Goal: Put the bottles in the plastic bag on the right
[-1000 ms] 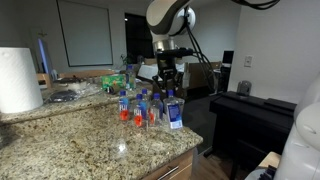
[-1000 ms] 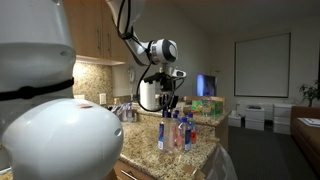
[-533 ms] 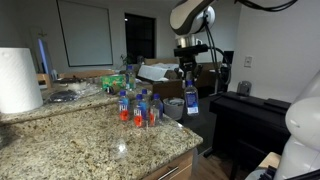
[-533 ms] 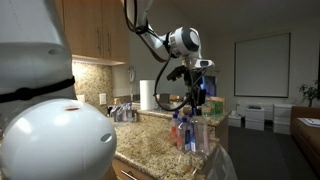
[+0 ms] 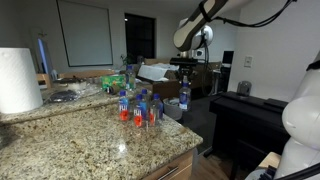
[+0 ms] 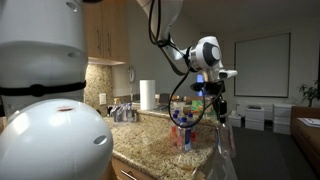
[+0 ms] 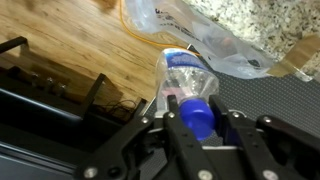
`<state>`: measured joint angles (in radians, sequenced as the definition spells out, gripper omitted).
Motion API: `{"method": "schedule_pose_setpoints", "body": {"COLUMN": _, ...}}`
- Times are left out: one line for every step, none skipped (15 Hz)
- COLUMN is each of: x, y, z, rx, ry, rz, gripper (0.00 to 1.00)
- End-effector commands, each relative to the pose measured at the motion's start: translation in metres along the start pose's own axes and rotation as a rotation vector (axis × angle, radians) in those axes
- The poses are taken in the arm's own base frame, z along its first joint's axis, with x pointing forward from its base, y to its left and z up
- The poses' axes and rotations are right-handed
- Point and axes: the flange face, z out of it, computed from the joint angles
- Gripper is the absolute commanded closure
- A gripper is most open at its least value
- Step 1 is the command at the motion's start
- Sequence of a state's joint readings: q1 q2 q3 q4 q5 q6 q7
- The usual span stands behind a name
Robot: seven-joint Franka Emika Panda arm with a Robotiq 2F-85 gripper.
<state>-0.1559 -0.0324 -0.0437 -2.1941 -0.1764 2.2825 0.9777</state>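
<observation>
Next, my gripper moves down and toward the counter's edge to bring the bottle [image 7: 186,78] into the bag, which hangs below the bottle by that edge.
My gripper [image 5: 185,80] [image 6: 220,88] is shut on the blue cap of one clear bottle [image 5: 184,97] [image 6: 221,106], which hangs upright past the counter's end. In the wrist view the fingers [image 7: 228,124] clamp the cap, and the bottle's body [image 7: 183,78] points down toward the wooden floor. The translucent plastic bag [image 7: 196,32] [image 6: 226,160] lies just beyond and below the bottle, beside the counter's edge. Several more bottles [image 5: 136,108] [image 6: 184,130] with blue caps, some with red-orange labels, stand clustered on the granite counter [image 5: 80,135].
A big white paper-towel roll [image 5: 18,80] [image 6: 148,95] stands on the counter. Green packets [image 5: 115,80] lie behind the bottles. A dark cabinet [image 5: 250,120] sits beyond the counter's end, and a black frame [image 7: 50,95] rests on the floor.
The gripper has carried the bottle away from the cluster and sideways off the counter, out past its end. The jaws stayed shut on the cap.
</observation>
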Motion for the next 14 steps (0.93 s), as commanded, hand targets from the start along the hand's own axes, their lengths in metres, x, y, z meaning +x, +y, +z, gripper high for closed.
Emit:
{"method": "schedule_pose_setpoints", "body": {"x": 0.008, "y": -0.025, "z": 0.043, "rx": 0.005, "ry": 0.045, "rz": 0.066, "gripper": 0.9}}
{"method": "schedule_pose_setpoints", "body": {"x": 0.008, "y": -0.028, "z": 0.054, "rx": 0.0, "ry": 0.044, "rz": 0.078, "gripper": 0.9}}
{"method": "schedule_pose_setpoints", "body": {"x": 0.005, "y": -0.031, "z": 0.071, "rx": -0.013, "ry": 0.039, "rz": 0.084, "gripper": 0.9}}
{"method": "schedule_pose_setpoints", "body": {"x": 0.003, "y": -0.033, "z": 0.084, "rx": -0.023, "ry": 0.028, "rz": 0.092, "gripper": 0.9}}
{"method": "schedule_pose_setpoints", "body": {"x": 0.0, "y": -0.036, "z": 0.097, "rx": -0.034, "ry": 0.016, "rz": 0.098, "gripper": 0.9}}
{"method": "schedule_pose_setpoints", "body": {"x": -0.003, "y": -0.038, "z": 0.108, "rx": -0.044, "ry": 0.003, "rz": 0.104, "gripper": 0.9}}
{"method": "schedule_pose_setpoints", "body": {"x": -0.008, "y": -0.041, "z": 0.12, "rx": -0.046, "ry": -0.023, "rz": 0.11, "gripper": 0.9}}
{"method": "schedule_pose_setpoints", "body": {"x": -0.011, "y": -0.044, "z": 0.129, "rx": -0.053, "ry": -0.037, "rz": 0.114, "gripper": 0.9}}
{"method": "schedule_pose_setpoints", "body": {"x": -0.016, "y": -0.049, "z": 0.137, "rx": -0.054, "ry": -0.056, "rz": 0.117, "gripper": 0.9}}
{"method": "schedule_pose_setpoints", "body": {"x": -0.018, "y": -0.053, "z": 0.143, "rx": -0.055, "ry": -0.07, "rz": 0.125, "gripper": 0.9}}
{"method": "schedule_pose_setpoints", "body": {"x": -0.019, "y": -0.058, "z": 0.148, "rx": -0.051, "ry": -0.092, "rz": 0.141, "gripper": 0.9}}
{"method": "schedule_pose_setpoints", "body": {"x": -0.021, "y": -0.062, "z": 0.153, "rx": -0.047, "ry": -0.108, "rz": 0.155, "gripper": 0.9}}
{"method": "schedule_pose_setpoints", "body": {"x": -0.022, "y": -0.066, "z": 0.158, "rx": -0.045, "ry": -0.127, "rz": 0.175, "gripper": 0.9}}
{"method": "schedule_pose_setpoints", "body": {"x": -0.022, "y": -0.069, "z": 0.161, "rx": -0.043, "ry": -0.14, "rz": 0.189, "gripper": 0.9}}
